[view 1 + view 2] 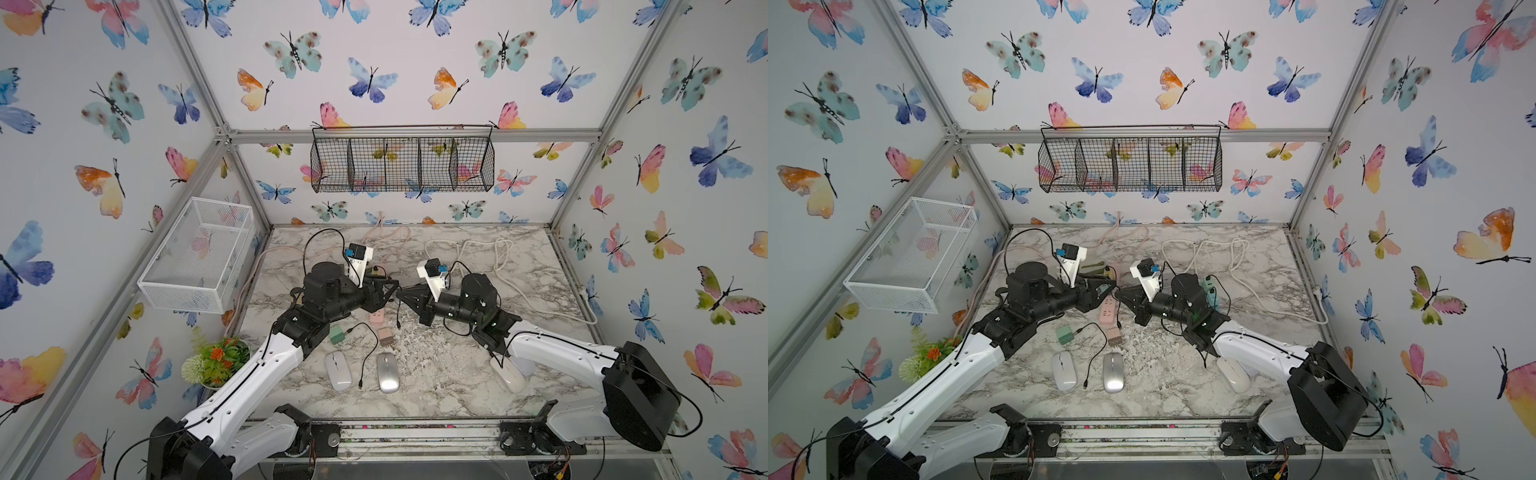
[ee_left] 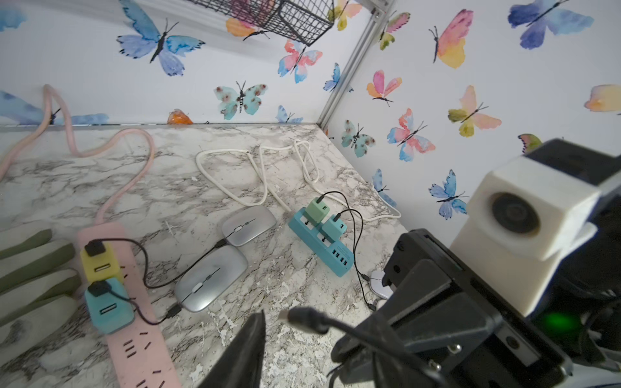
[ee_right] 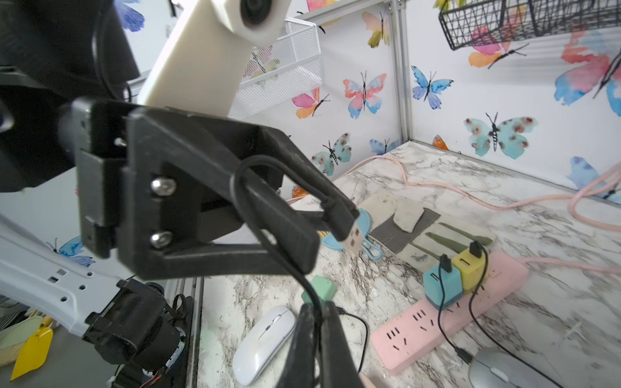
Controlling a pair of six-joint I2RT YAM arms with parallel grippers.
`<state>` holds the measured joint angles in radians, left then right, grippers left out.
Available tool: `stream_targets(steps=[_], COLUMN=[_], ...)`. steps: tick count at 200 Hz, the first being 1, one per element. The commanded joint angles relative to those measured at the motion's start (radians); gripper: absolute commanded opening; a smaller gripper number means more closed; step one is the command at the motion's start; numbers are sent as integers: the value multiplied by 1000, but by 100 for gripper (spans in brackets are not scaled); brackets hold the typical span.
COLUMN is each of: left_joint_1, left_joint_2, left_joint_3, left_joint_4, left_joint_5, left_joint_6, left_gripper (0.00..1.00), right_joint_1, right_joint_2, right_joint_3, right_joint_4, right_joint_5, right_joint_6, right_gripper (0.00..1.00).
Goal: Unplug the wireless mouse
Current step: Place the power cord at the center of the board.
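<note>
My right gripper should next go down and back to the open tabletop (image 1: 412,364) beside the front silver mouse to free the cable, as its USB plug is bare.
My two grippers meet nose to nose above the middle of the table. The right gripper (image 3: 317,322) is shut on a thin black cable (image 3: 242,188). That cable loops up to a bare USB plug (image 3: 353,240) lying between the jaws of my left gripper (image 3: 322,218), which stand open. The same plug (image 2: 304,317) hangs free in the left wrist view. A white mouse (image 1: 338,371) and a silver mouse (image 1: 387,372) lie near the front, with no cable in either. Two silver mice (image 2: 211,278) (image 2: 248,225) lie further back, each with a black cable plugged into its end.
A pink power strip (image 3: 447,312) carries a blue and a yellow charger. A teal strip (image 2: 321,242) holds two green chargers. A loose green charger (image 1: 337,333), another white mouse (image 1: 508,374) under my right arm, a grey-green glove (image 2: 30,268) and a potted plant (image 1: 216,361) also sit here.
</note>
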<state>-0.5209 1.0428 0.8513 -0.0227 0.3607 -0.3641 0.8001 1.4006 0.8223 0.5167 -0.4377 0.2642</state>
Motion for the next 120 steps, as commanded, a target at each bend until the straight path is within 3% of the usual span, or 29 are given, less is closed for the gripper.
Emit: stream_targets(steps=[1, 20, 66, 120], left_joint_1=[27, 77, 207, 243], left_joint_2=[-54, -84, -137, -151], left_joint_3=[-47, -89, -151, -169], left_joint_4=[-14, -18, -35, -39], left_joint_5=[-127, -156, -163, -177], left_joint_6=[-13, -36, -73, -81], left_gripper=[72, 79, 83, 90], right_joint_1=[1, 1, 54, 155], right_joint_2=[-29, -48, -46, 31], right_joint_3=[28, 5, 37, 64], right_joint_4=[-120, -171, -429, -688], right_joint_5=[113, 190, 328, 470], right_joint_6=[30, 74, 188, 428], right_gripper=[2, 2, 2, 2])
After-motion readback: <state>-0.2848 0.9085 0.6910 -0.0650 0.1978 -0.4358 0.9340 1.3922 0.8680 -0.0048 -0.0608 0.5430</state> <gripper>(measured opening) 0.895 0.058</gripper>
